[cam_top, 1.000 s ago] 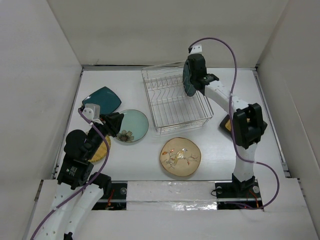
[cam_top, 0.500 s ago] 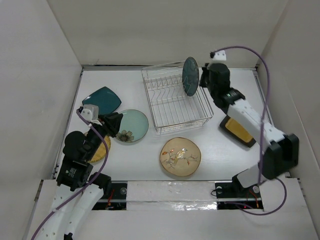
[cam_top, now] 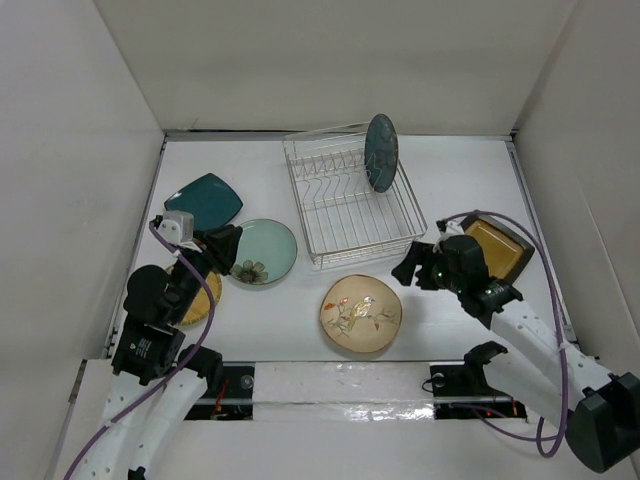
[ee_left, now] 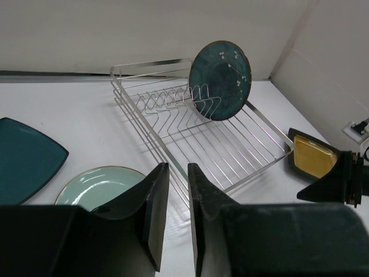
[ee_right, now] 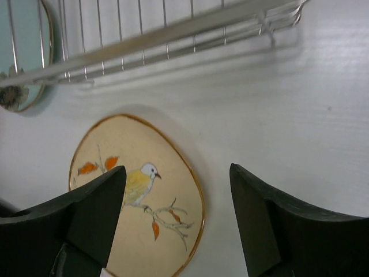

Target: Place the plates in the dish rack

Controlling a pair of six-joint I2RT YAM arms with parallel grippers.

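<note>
My right gripper comes down and back next to straddle the tan plate's rim (cam_top: 399, 306) (ee_right: 202, 216) beside the branch, as it shows between my open fingers but still below.
The dish rack (cam_top: 345, 210) holds one of the plates, a teal round one (cam_top: 381, 152), upright at its far right end. Flat on the table lie a teal square plate (cam_top: 205, 200), a pale green plate (cam_top: 263, 250), a tan bird plate (cam_top: 360, 313) and a black-rimmed yellow square plate (cam_top: 495, 245). A small orange-yellow plate (cam_top: 207, 297) shows partly under my left arm. My right gripper (ee_right: 177, 173) is open wide and empty over the tan plate's (ee_right: 138, 202) right rim. My left gripper (ee_left: 178, 173) hovers by the pale green plate (ee_left: 98, 184), its jaws narrowly apart with nothing between.
White walls enclose the table on three sides. The rack's near wire edge (ee_right: 173, 32) runs just beyond the tan plate. In the left wrist view, my right gripper (ee_left: 331, 184) sits beside the yellow square plate (ee_left: 314, 157).
My right gripper let go of the teal round plate, left it standing in the rack, and swung back down to the tan plate with jaws wide. The left arm barely moved.
</note>
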